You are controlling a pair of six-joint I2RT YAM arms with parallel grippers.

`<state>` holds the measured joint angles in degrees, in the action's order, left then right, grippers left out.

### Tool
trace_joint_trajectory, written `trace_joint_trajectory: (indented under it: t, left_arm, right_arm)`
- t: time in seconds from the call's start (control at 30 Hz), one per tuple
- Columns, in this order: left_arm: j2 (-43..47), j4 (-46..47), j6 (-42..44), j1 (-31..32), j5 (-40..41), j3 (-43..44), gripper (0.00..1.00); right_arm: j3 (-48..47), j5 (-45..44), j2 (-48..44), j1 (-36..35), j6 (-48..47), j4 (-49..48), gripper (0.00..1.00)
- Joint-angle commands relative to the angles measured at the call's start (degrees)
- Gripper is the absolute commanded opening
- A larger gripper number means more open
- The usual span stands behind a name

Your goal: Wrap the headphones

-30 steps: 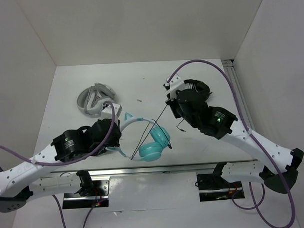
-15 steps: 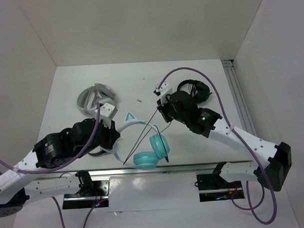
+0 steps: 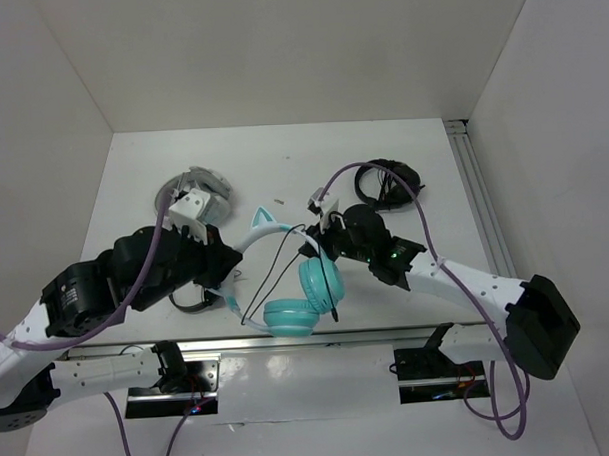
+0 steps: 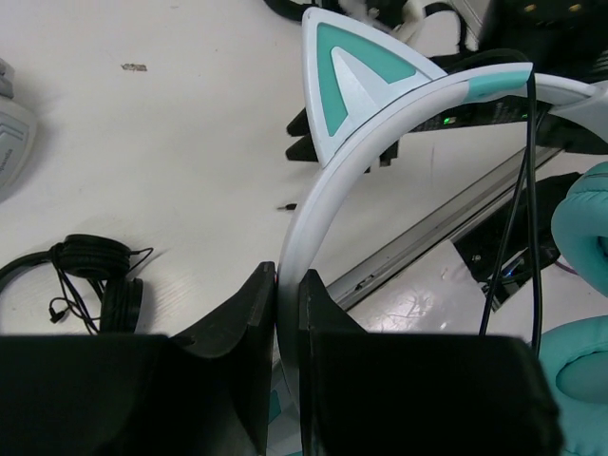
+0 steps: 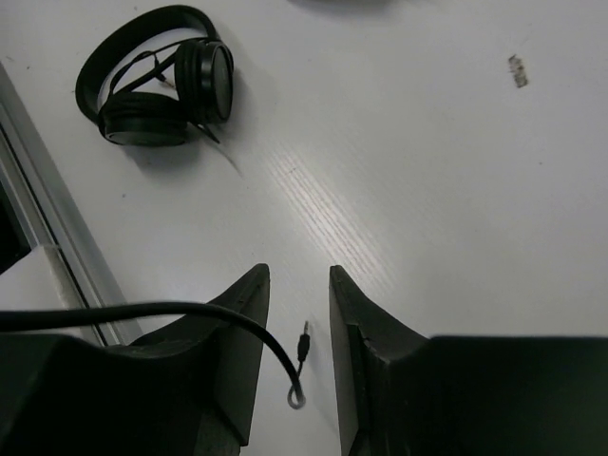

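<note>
My right gripper should go down, pull back and close on the cable's dangling plug end (image 5: 302, 356), because that end hangs below the gap between the gripper's fingers.
The teal headphones (image 3: 305, 288) hang tilted near the front edge, with both earcups low and a cat ear (image 4: 356, 66) uppermost. My left gripper (image 3: 226, 281) is shut on the white headband (image 4: 313, 199); its jaws (image 4: 287, 277) pinch the band. The thin black cable (image 3: 276, 264) loops slack from the headband area down past the earcups. My right gripper (image 3: 321, 237) hovers just behind the upper earcup with its jaws a little apart. In the right wrist view the cable (image 5: 190, 313) lies across the left finger, and its plug (image 5: 302, 344) dangles below the gap, not pinched.
Small black headphones (image 3: 388, 180) lie at the back right, also in the right wrist view (image 5: 157, 90). A second black pair (image 4: 90, 275) lies by my left arm. Grey-white folded headphones (image 3: 178, 197) lie at the back left, partly behind that arm. A metal rail (image 3: 288, 341) runs along the front edge.
My left arm has lifted the headphones up. My right gripper has moved left toward the earcups. The cable, taut before, now hangs slack.
</note>
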<state>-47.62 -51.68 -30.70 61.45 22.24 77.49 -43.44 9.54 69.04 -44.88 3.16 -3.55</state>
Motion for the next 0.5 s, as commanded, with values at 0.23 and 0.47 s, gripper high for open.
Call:
trace_joint_trajectory:
  t: [0.23,0.47]
  left_arm:
    - [-0.29,7.29,-7.35,0.25,-1.5,3.54,0.0]
    - [0.33,7.3,-7.89,0.25,-0.89,4.16,0.0]
  right_arm:
    - [4.93,8.48,9.01,0.94,3.87,-20.08,0.39]
    - [8.19,10.23,16.39,0.94,7.03,-27.73,0.39]
